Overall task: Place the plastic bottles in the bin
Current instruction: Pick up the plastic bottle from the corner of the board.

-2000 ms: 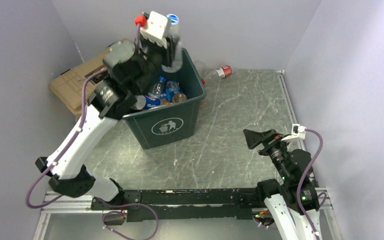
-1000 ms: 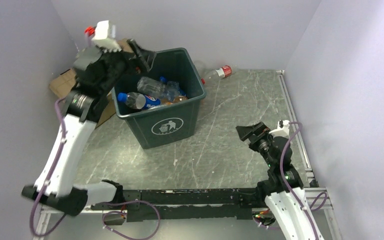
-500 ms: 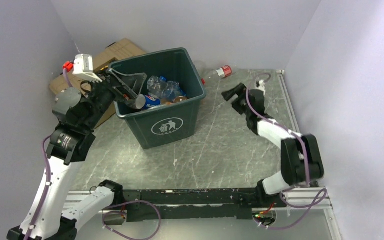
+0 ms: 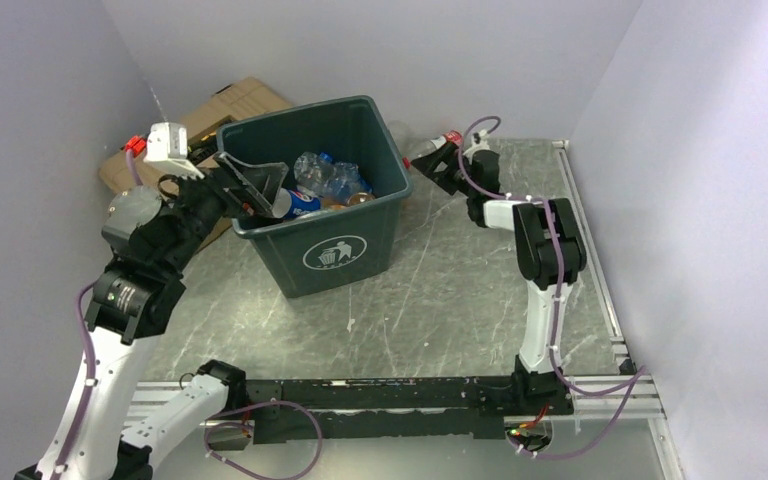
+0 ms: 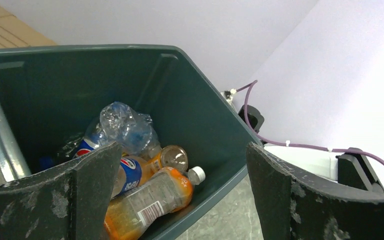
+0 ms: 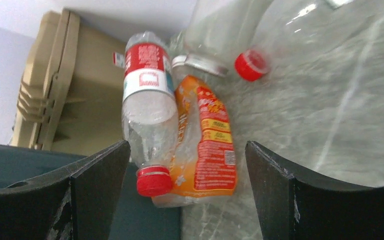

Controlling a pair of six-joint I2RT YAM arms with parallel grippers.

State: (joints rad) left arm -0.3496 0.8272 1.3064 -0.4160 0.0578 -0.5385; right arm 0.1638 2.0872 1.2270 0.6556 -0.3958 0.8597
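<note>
The right gripper moves down and toward the bin's side onto the red-labelled bottle's neck (image 6: 151,161) next, since the bottle's red end with the cap points toward its open fingers.
The dark green bin (image 4: 332,256) stands at the back left and holds several plastic bottles (image 4: 322,178). My left gripper (image 4: 260,186) hangs open at the bin's left rim, nothing between its fingers; below it lie an orange bottle (image 5: 156,196), a Pepsi bottle (image 5: 131,173) and a crumpled clear one (image 5: 124,122). My right gripper (image 4: 430,160) is open just right of the bin, low over the table. Just ahead of its fingers (image 6: 95,180) lie a clear red-labelled bottle (image 6: 148,116) with a red cap and a flattened orange-labelled bottle (image 6: 211,146), side by side against the bin wall (image 6: 130,215).
Further back lie another red-capped clear bottle (image 6: 252,64) and a bigger clear bottle (image 6: 220,30). A tan ribbed case (image 4: 155,150) leans behind the bin at left, tan case (image 6: 65,90). Walls close in at the back and both sides.
The left gripper let a bottle drop into the bin and drew back to the left rim. The right arm stretched from the right side to the bottles just right of the bin.
</note>
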